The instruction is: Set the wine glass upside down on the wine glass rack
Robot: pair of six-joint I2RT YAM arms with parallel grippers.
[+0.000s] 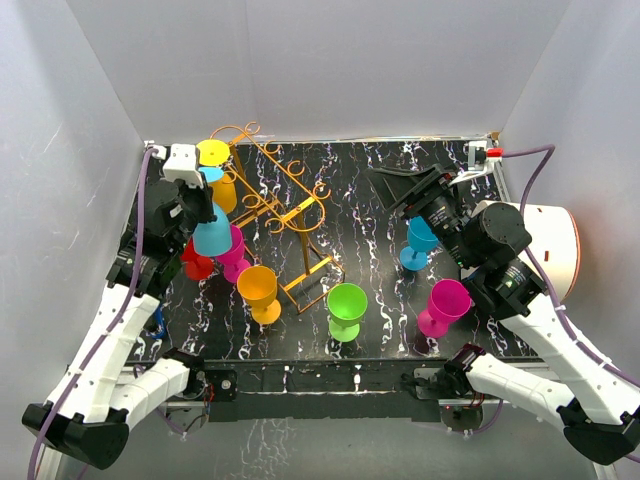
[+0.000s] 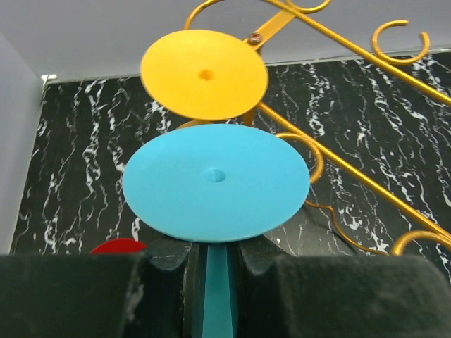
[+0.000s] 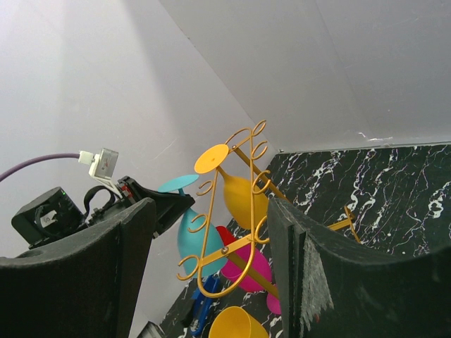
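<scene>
My left gripper next turns and shifts the cyan glass's foot to the right in the top view, over the rack's empty scroll arm there, and releases it.
My left gripper (image 1: 204, 200) is shut on the stem (image 2: 216, 296) of a cyan wine glass (image 1: 212, 238), held upside down with its foot (image 2: 215, 182) on top. It is just left of the golden wire rack (image 1: 282, 200), whose scroll arms (image 2: 338, 42) pass close behind the foot. A yellow glass (image 1: 221, 188) hangs upside down on the rack, its foot (image 2: 204, 74) just beyond the cyan foot. My right gripper (image 1: 412, 190) is open and empty, raised at the back right. The right wrist view shows the rack (image 3: 225, 211) and the cyan glass (image 3: 197, 236).
Red (image 1: 196, 262), magenta (image 1: 236, 256) and orange (image 1: 259, 290) glasses crowd the rack's left base. A green glass (image 1: 346, 308), a blue glass (image 1: 418, 243) and a magenta glass (image 1: 443, 306) stand on the marble table (image 1: 370, 220). White walls enclose the table.
</scene>
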